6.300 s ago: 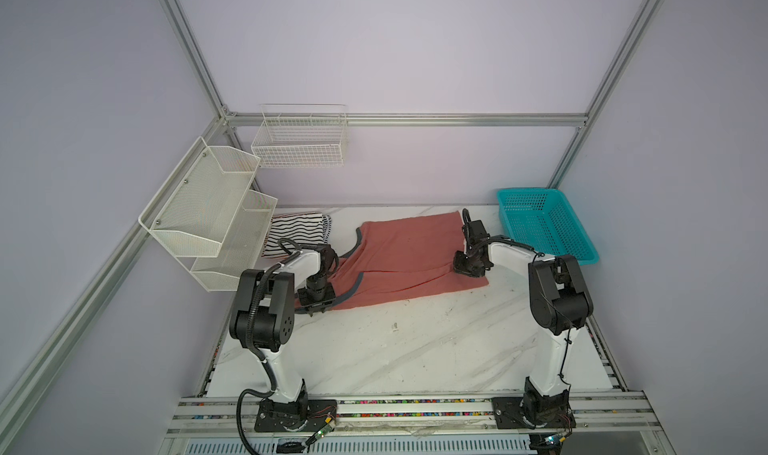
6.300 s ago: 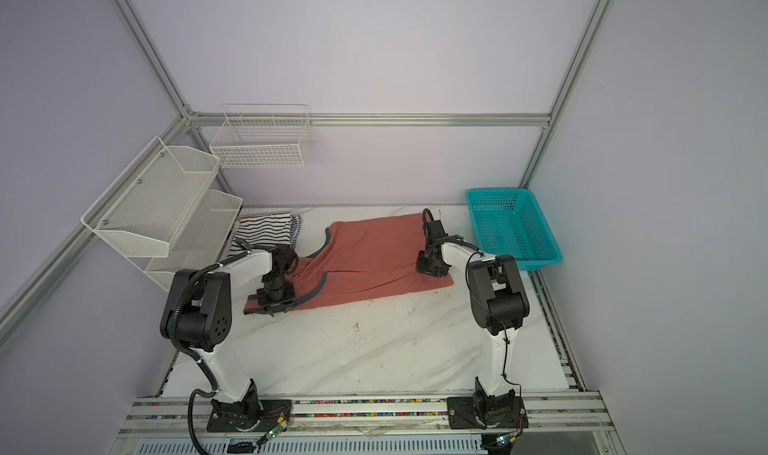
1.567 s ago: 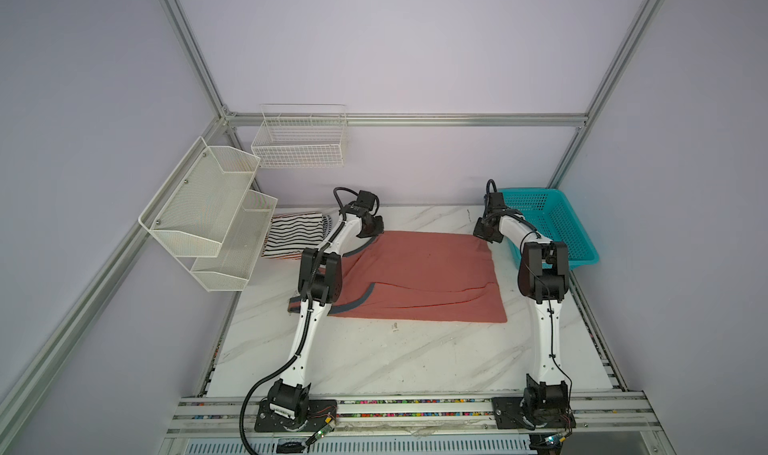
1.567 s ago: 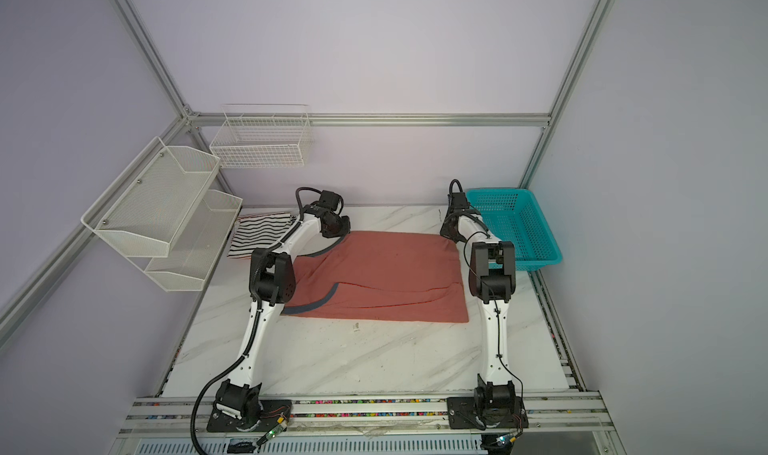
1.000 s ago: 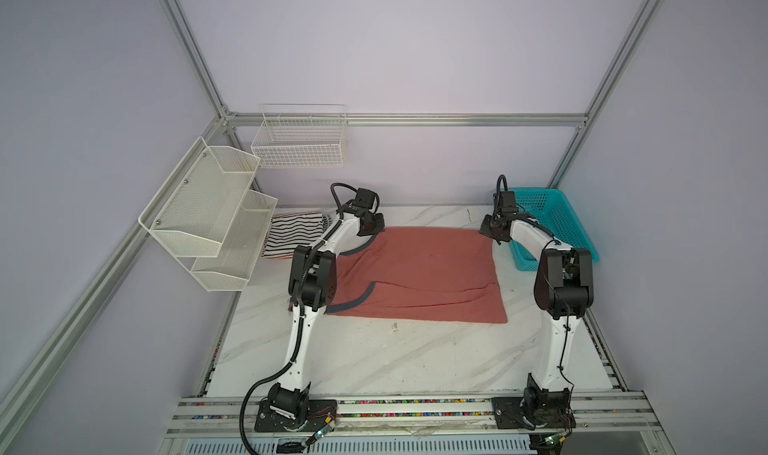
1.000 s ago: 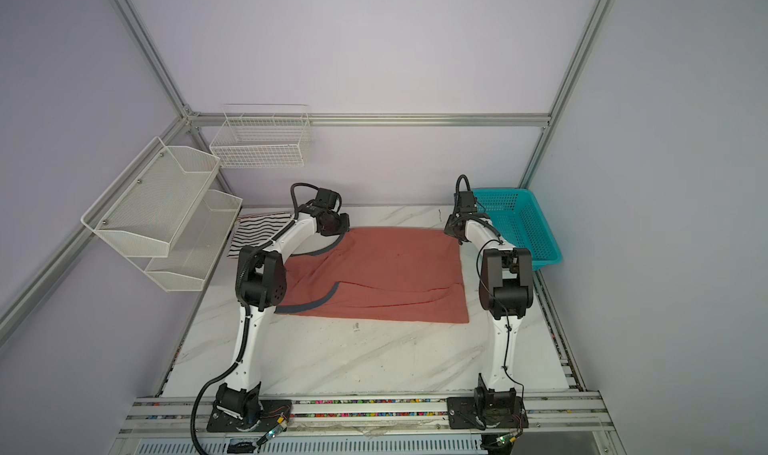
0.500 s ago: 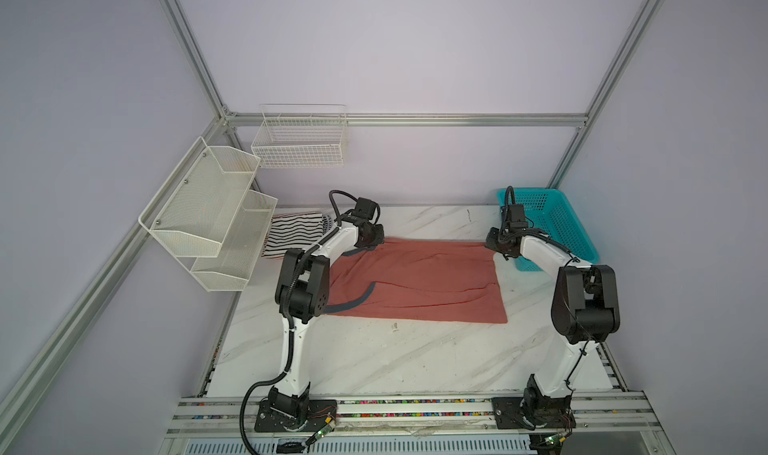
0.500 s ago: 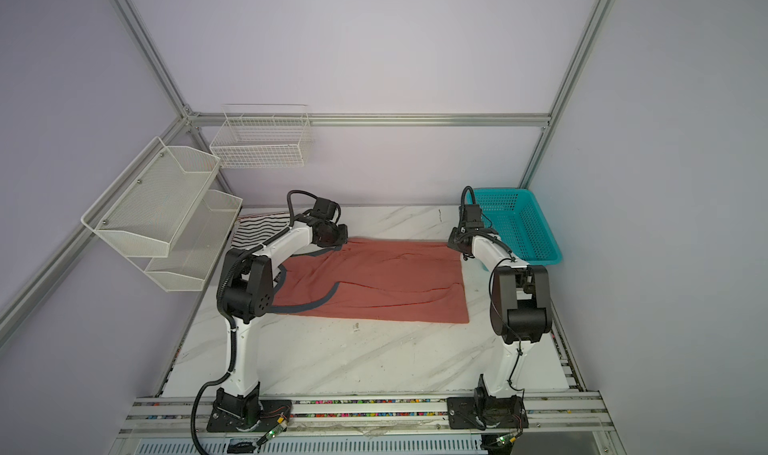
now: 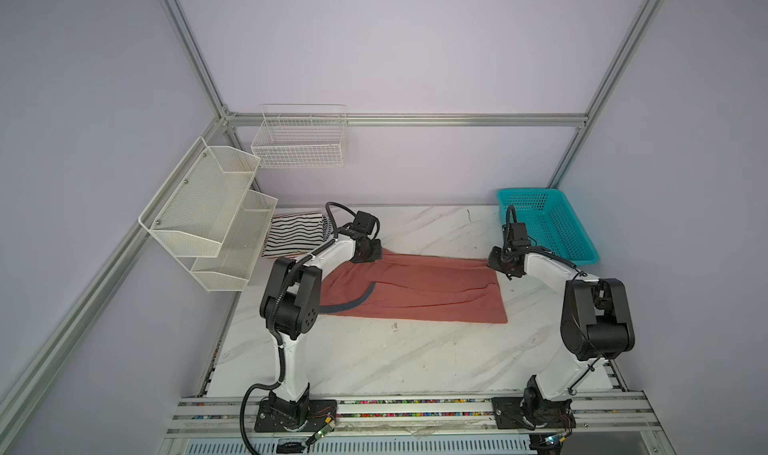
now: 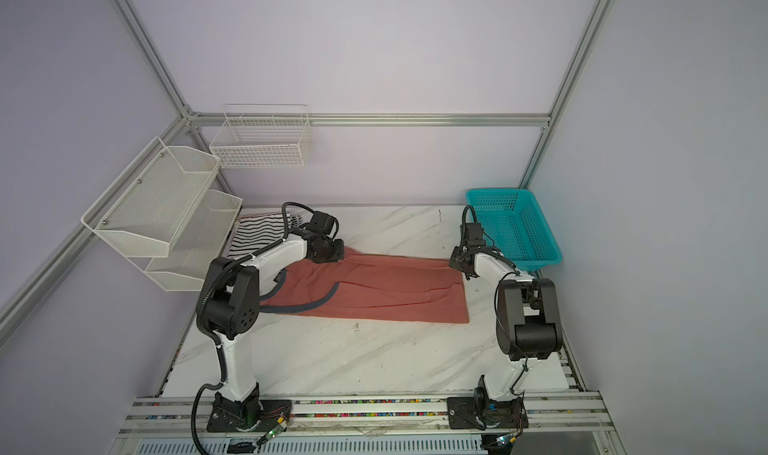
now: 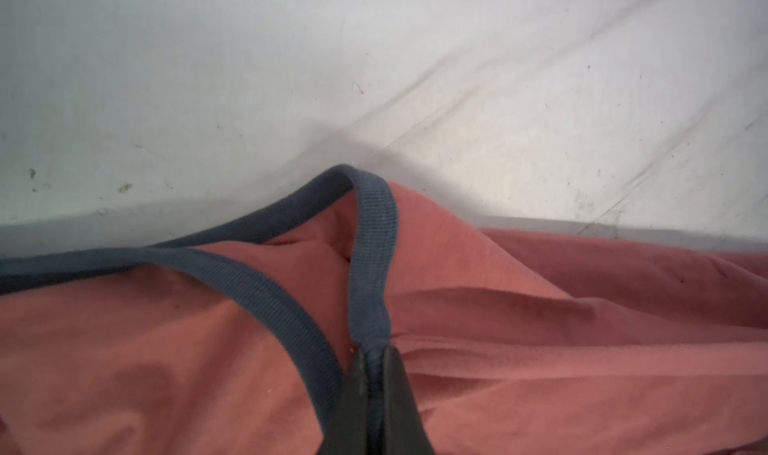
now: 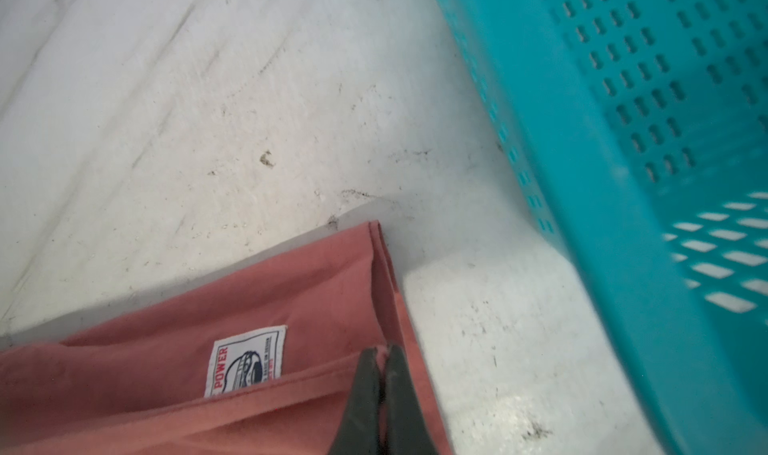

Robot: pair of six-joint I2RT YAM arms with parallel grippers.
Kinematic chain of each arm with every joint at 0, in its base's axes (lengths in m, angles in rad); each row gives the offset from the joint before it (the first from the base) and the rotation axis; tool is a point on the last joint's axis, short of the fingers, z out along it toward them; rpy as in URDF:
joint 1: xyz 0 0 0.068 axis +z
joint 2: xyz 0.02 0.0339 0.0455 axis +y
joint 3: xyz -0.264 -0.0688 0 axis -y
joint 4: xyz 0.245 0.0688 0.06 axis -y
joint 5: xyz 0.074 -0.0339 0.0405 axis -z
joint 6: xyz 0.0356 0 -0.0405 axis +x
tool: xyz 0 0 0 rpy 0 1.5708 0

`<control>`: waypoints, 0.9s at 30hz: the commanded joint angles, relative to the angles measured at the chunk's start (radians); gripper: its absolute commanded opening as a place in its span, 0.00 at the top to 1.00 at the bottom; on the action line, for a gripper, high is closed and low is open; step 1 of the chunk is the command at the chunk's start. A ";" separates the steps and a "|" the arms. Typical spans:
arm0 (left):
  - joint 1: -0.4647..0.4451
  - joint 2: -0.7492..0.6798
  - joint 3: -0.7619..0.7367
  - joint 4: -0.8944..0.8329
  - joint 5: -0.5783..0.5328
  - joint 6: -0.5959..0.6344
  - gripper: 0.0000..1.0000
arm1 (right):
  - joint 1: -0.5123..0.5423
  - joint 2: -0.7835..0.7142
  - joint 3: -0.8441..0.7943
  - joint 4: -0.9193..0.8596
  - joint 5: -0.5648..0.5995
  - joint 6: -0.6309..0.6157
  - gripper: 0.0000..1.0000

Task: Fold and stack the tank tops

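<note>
The lifted hem goes back over the spread end of the tank top next. My right gripper flattens the fold and releases, since that end lies back from it.
The salmon-red tank top with grey-blue trim lies spread across the middle of the marble table in both top views. My left gripper sits low at its far left corner, shut on the grey-blue trim strap, which bunches between the fingertips. My right gripper is at the far right corner, shut on the doubled hem beside a white sewn label. A folded white tank top with black stripes lies at the back left.
The turquoise perforated basket stands at the back right, close to my right gripper. White mesh shelves hang on the left wall over the table's edge. A wire basket is on the back wall.
Both grippers, now shut on the salmon-red top's far corners, have come up and toward the front. The far edge now is higher and nearer, so the cloth spans less depth.
</note>
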 commanded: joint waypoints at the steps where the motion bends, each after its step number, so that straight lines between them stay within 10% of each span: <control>1: -0.012 -0.058 -0.061 0.020 -0.029 -0.021 0.93 | -0.004 -0.045 -0.031 0.001 0.028 0.014 1.00; 27: -0.039 -0.237 -0.170 -0.041 -0.068 -0.051 0.65 | 0.001 -0.161 -0.117 -0.055 -0.049 0.072 0.68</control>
